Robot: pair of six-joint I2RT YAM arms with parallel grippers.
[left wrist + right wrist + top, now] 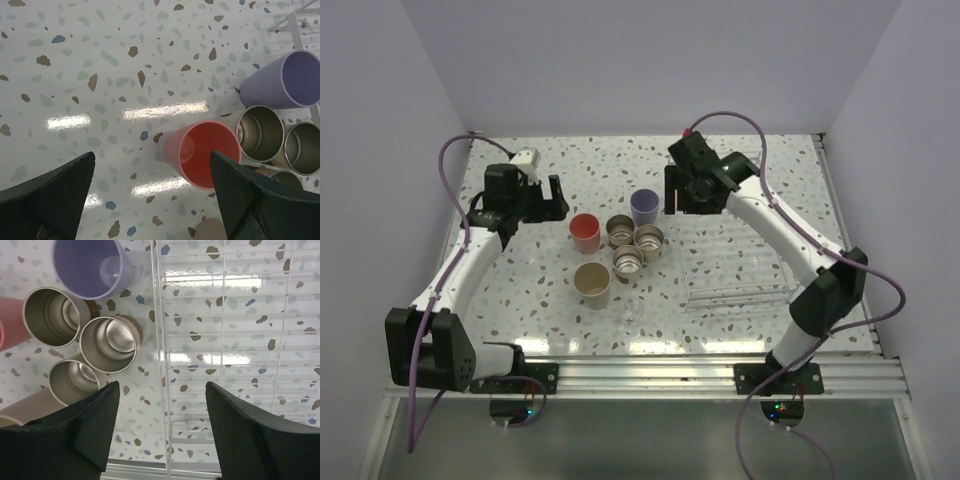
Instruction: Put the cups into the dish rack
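Note:
I will lower my left gripper next, moving right in the top view, to straddle the pink-red cup's clear side of the rim, opposite the metallic cups.
The cups stand upright in a cluster on the speckled table: pink-red (584, 233), lavender (644, 207), taller tan (592, 284), and three beige ones with shiny insides (629, 261). The clear dish rack (750, 292) lies just to their right and holds no cup that I can see. My left gripper (555, 200) is open above the table to the left of the pink-red cup (205, 155), its right finger overlapping that cup's rim. My right gripper (685, 200) is open above the rack's left wall (155, 315), beside the metallic cups (107, 342) and the lavender cup (90, 265).
White walls close the table in at the left, back and right. A metal rail (650, 372) runs along the near edge. A small clear object (633, 312) seems to stand in front of the cups. The tan cup (215, 231) shows at the left wrist view's bottom edge.

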